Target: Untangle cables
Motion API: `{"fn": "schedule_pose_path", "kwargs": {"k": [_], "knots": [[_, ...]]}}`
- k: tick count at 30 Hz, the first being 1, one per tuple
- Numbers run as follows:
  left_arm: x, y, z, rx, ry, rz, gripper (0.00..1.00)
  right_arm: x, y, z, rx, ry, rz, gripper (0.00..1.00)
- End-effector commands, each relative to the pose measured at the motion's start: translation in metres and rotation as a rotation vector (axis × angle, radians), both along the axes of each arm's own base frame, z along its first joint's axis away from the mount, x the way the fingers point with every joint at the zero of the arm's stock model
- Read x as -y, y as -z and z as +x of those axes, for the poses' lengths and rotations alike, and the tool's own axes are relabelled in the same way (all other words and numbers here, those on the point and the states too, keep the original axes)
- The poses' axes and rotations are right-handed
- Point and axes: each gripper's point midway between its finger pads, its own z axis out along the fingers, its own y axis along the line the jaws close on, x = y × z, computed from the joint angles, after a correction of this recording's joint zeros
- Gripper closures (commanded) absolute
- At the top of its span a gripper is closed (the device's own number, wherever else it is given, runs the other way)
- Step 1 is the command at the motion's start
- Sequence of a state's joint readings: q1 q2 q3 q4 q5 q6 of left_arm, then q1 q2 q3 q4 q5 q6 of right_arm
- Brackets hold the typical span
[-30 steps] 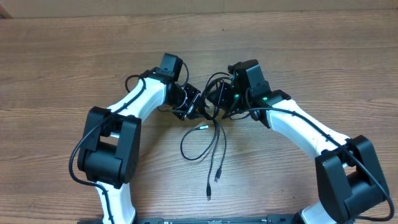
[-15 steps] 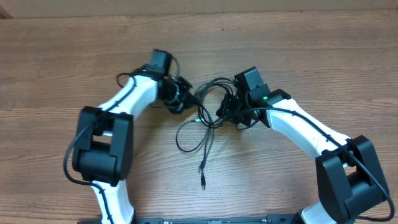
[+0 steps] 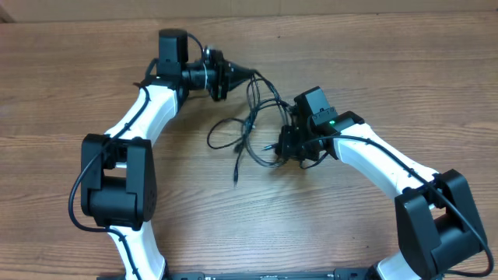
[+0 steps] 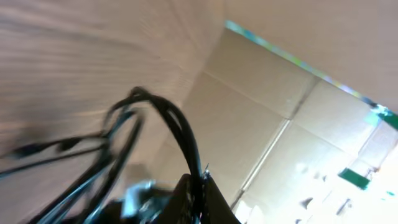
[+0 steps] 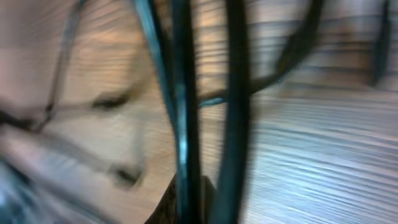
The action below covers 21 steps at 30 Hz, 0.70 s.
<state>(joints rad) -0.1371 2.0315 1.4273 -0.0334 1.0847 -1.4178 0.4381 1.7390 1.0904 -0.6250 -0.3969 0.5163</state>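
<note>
My left gripper should go up and outward next, with its piece of cable (image 4: 180,134) still tangled. Then it should go left and release to the left of the bunched cables, which are below and back of it.
The cables (image 3: 250,117) are thin black cords strung in loose loops between my two grippers on the wooden table. One plug tip (image 3: 235,180) lies toward the front. My left gripper (image 3: 247,75) is at the back, pointing right and shut on one strand. In the left wrist view that strand (image 4: 180,134) arcs up out of the gripper (image 4: 199,183). My right gripper (image 3: 282,146) is shut on the other side of the tangle. Blurred in the right wrist view, dark cords (image 5: 185,93) run straight up from the shut gripper (image 5: 194,202).
The wooden table (image 3: 389,62) stretches all around the arms. Its far edge runs along the top of the overhead view. A cardboard wall (image 4: 311,112) stands behind it in the left wrist view.
My left gripper has shut on a strand and swung back and to the left, dragging the loops and plug ends that way. The right gripper has shifted slightly toward the front, staying shut.
</note>
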Motion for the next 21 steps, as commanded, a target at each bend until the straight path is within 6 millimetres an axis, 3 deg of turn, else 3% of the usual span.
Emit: {"fn": "schedule_pose_path", "kwargs": {"k": [1, 5, 6, 8, 10, 12, 15, 19, 21], "knots": [[0.016, -0.015, 0.012, -0.060, -0.052, -0.056, 0.96, -0.043, -0.041, -0.009, 0.052, -0.199, 0.281, 0.96], [0.038, -0.064, 0.020, 0.051, -0.051, -0.182, 0.95, -0.031, -0.032, 0.008, 0.116, -0.149, 0.179, 0.96], [0.039, -0.076, 0.022, 0.088, -0.050, -0.211, 0.96, -0.027, -0.028, 0.011, 0.122, -0.133, 0.149, 0.96], [0.036, -0.120, 0.025, 0.258, -0.061, -0.306, 0.96, -0.016, -0.021, 0.017, 0.142, -0.100, 0.071, 0.96], [0.026, -0.144, 0.026, 0.400, -0.076, -0.340, 0.96, -0.012, -0.019, 0.020, 0.153, -0.089, 0.045, 0.96], [0.015, -0.150, 0.027, 0.491, -0.073, -0.325, 0.96, -0.011, -0.019, 0.021, 0.155, -0.087, 0.041, 0.96], [-0.011, -0.139, 0.033, 0.527, -0.062, -0.265, 0.96, -0.007, -0.015, 0.019, 0.144, -0.080, 0.017, 0.96], [-0.065, -0.117, 0.052, 0.352, -0.158, -0.244, 0.96, 0.006, -0.007, 0.017, 0.129, -0.055, -0.060, 0.96], [-0.091, -0.099, 0.057, 0.149, -0.209, -0.264, 0.96, 0.013, -0.004, 0.017, 0.126, -0.042, -0.097, 0.96]]}}
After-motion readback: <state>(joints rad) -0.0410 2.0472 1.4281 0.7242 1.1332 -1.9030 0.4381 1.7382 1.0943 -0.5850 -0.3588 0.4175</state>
